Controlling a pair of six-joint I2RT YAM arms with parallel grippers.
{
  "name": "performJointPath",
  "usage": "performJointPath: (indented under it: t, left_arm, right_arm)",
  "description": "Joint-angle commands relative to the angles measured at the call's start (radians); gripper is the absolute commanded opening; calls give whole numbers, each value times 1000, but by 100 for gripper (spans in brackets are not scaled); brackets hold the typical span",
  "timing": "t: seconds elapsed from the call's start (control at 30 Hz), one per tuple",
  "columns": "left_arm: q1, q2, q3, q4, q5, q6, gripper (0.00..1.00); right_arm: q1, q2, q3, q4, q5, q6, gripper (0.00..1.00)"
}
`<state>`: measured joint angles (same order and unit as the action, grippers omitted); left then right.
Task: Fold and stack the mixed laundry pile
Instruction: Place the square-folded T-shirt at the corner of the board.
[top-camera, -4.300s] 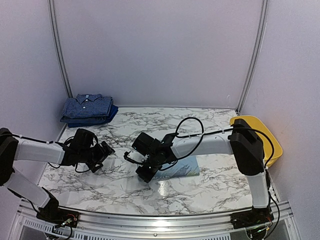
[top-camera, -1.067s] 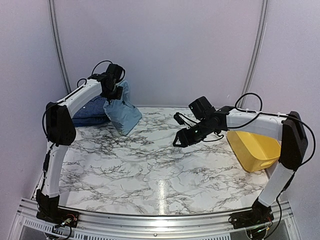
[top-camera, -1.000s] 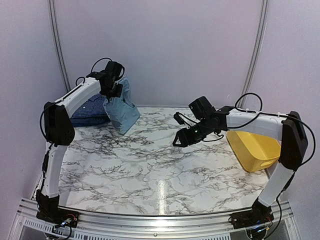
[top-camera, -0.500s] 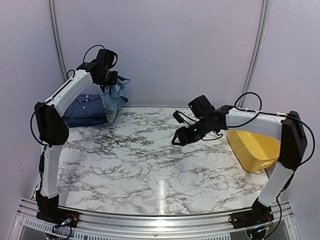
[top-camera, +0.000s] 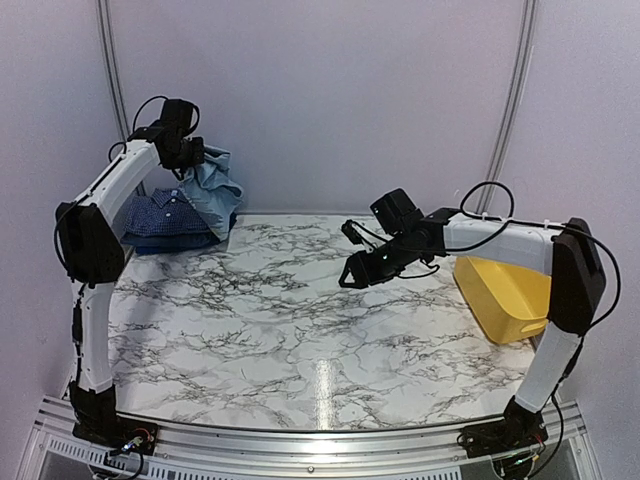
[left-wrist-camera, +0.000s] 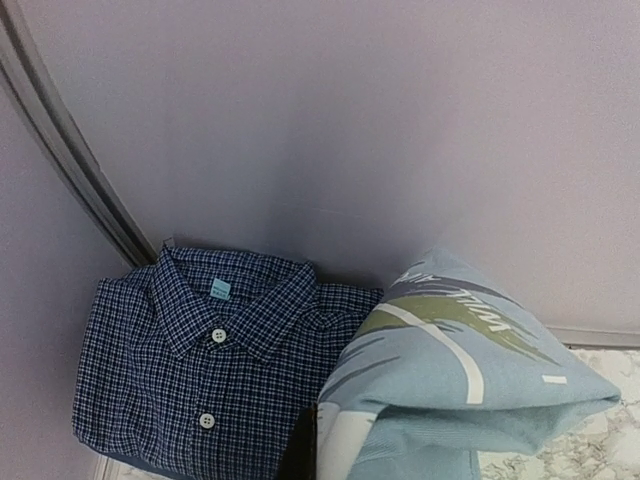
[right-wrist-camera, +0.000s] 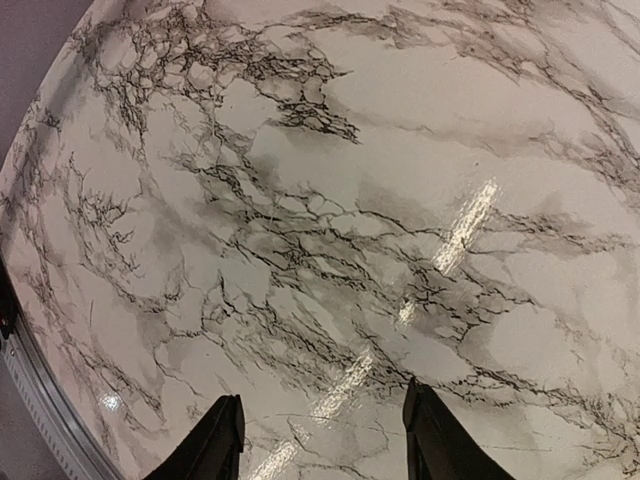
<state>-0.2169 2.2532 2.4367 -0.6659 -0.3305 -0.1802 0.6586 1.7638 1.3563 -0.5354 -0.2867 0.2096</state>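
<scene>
My left gripper should turn the T-shirt (top-camera: 215, 192) and lower it across the checked shirt toward the side, because the T-shirt hangs over only one side of the checked shirt.
A folded navy small-check button-up shirt (top-camera: 160, 213) (left-wrist-camera: 200, 380) lies on a solid dark-blue piece (top-camera: 170, 243) in the back left corner. My left gripper (top-camera: 188, 158) is raised high above that stack and is shut on the light-blue T-shirt (top-camera: 215, 192), which hangs bunched beside and partly over the checked shirt. In the left wrist view the T-shirt (left-wrist-camera: 470, 380) shows a green and white print, and only a dark sliver of one finger (left-wrist-camera: 303, 452) appears. My right gripper (top-camera: 347, 277) (right-wrist-camera: 322, 440) hovers open above the marble, with nothing between its fingers.
A yellow plastic tub (top-camera: 505, 295) sits tilted at the right edge of the marble table (top-camera: 300, 330). Purple walls with grey corner rails (top-camera: 113, 90) close in the back and sides, close behind the stack.
My left arm has carried the hanging T-shirt leftward and back, from above the table to over the stack in the corner. My right gripper has moved up, right and back, and opened partway.
</scene>
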Motion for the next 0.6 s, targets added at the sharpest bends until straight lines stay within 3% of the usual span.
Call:
performJointPath:
  t: [0.0, 0.4, 0.57]
  left_arm:
    - [107, -66, -73, 124, 63, -106, 0]
    - [299, 97, -167, 147, 185, -151, 0]
    - [332, 117, -210, 147, 155, -185, 34]
  right_arm:
    - [-8, 31, 70, -19, 7, -5, 50]
    - [-8, 77, 133, -73, 25, -37, 50]
    - [-8, 88, 148, -84, 29, -41, 50]
